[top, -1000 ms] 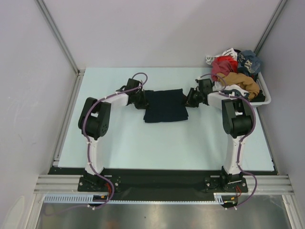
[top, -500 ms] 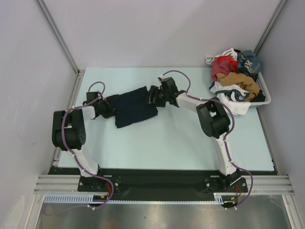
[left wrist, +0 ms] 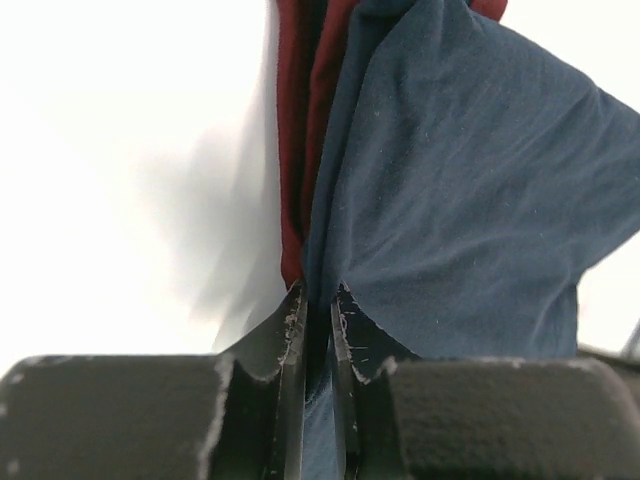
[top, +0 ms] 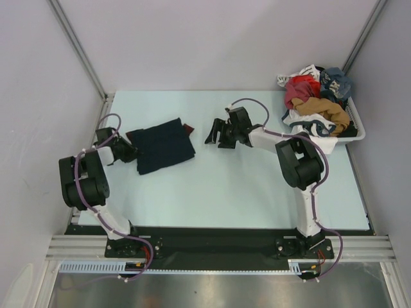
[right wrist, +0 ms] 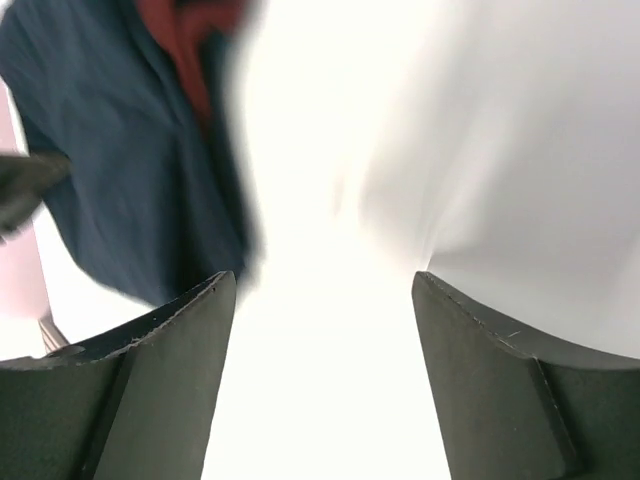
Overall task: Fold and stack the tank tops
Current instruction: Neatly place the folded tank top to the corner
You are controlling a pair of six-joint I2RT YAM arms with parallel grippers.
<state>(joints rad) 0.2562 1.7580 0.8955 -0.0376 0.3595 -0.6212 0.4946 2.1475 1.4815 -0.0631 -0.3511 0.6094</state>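
I will pull the navy tank top back onto the bare table that lies back and left of my left gripper in the top view and release it.
The dark navy tank top [top: 164, 146] lies folded on the left part of the table, with a bit of maroon trim [top: 188, 129] showing at its far right corner. My left gripper [top: 128, 153] is at its left edge. In the left wrist view this gripper [left wrist: 318, 295] has its jaws pinched on the navy cloth [left wrist: 470, 200], beside the maroon trim [left wrist: 295, 120]. My right gripper [top: 210, 136] stands open just right of the top, apart from it. Nothing is between its fingers [right wrist: 325, 280], and the navy cloth [right wrist: 110, 150] shows ahead on the left. A white cloth with dark trim [top: 313, 130] hangs over the basket's front.
A white basket [top: 358, 133] at the back right holds a heap of clothes in red [top: 300, 86], tan [top: 327, 110] and blue [top: 337, 82]. Metal frame posts and grey walls close in the table [top: 244, 186] at the left, back and right.
Both arms carried the navy top from the table's middle to the left. The right gripper opened, let go of it and drew back a little to the right.
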